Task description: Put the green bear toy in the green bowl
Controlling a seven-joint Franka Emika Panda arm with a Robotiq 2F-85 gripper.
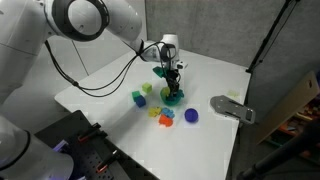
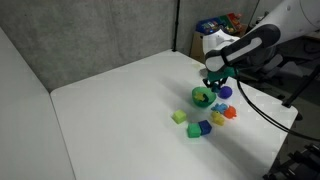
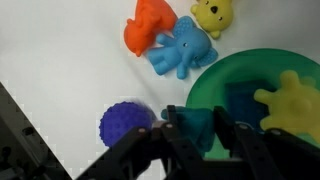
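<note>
My gripper will shift toward the yellow figure, over the green bowl's inside (image 1: 173,97) (image 3: 253,98), before I open it.
The green bowl (image 3: 262,75) is at the right of the wrist view and holds a yellow figure (image 3: 290,105). It also shows in both exterior views (image 1: 174,98) (image 2: 203,97). My gripper (image 3: 203,135) is shut on the dark green bear toy (image 3: 200,125), which sits between the fingers just above the bowl's near rim. In both exterior views the gripper (image 1: 173,82) (image 2: 212,84) hangs right over the bowl, and the toy shows between the fingertips there.
A blue ball (image 3: 125,123) lies beside the bowl. Orange (image 3: 150,25), blue (image 3: 182,50) and yellow (image 3: 212,14) toys lie in front of the bowl. A yellow-green block (image 2: 179,116) and blue cube (image 2: 203,127) sit nearby. A grey object (image 1: 232,108) lies toward the table edge.
</note>
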